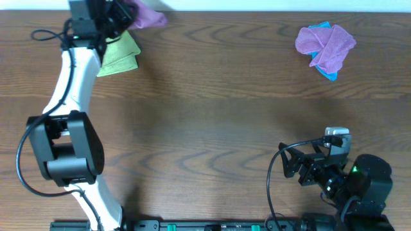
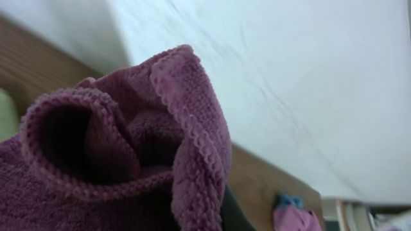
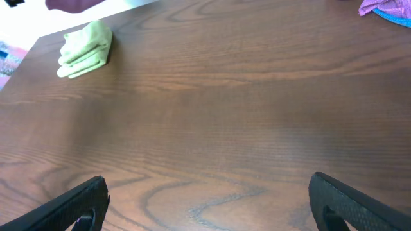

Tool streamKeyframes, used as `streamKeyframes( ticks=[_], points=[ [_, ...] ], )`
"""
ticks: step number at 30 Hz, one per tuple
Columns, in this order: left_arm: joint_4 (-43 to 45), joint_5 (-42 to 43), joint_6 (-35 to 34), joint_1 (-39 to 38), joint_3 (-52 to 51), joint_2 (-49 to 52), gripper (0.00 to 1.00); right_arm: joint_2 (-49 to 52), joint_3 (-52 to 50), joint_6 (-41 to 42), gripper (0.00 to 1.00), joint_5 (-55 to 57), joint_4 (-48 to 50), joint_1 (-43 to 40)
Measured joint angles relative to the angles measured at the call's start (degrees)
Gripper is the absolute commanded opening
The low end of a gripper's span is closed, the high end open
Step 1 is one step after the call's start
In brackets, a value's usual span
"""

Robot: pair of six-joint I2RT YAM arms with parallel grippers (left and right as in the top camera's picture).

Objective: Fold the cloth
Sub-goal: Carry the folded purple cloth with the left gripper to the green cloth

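Observation:
The purple cloth hangs raised beyond the far edge of the green one, so the robot's left gripper will next go back down over the green cloth to release the purple cloth.
My left gripper is at the table's far left corner, shut on a dark purple cloth that it holds bunched above the table; the cloth covers the lower left part of the left wrist view and hides the fingers. A folded green cloth lies just below it, also in the right wrist view. A crumpled pile of a lilac cloth over a blue cloth lies at the far right. My right gripper is open and empty, high over the near right part of the table.
The wooden table ends at a white wall along its far edge. The left arm stretches along the left side. The right arm's base and cables sit at the near right corner.

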Motion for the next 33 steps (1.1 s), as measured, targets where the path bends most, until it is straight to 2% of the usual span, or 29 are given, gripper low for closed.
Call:
streamKeyframes(
  ticks=[10,25,33],
  points=[
    [-0.09,-5.38,5.31,4.57,0.42,0.11,0.06,0.0,0.0,0.0,0.99,0.0,-0.02,0.0],
    [-1.29,-8.11,9.53,4.59,0.59,6.38,0.06,0.0,0.0,0.0,0.99,0.0,0.0,0.0],
    [-4.94,-10.56,11.43,4.59,0.63,6.6,0.06,0.0,0.0,0.0,0.99,0.0,-0.02,0.0]
  ],
)
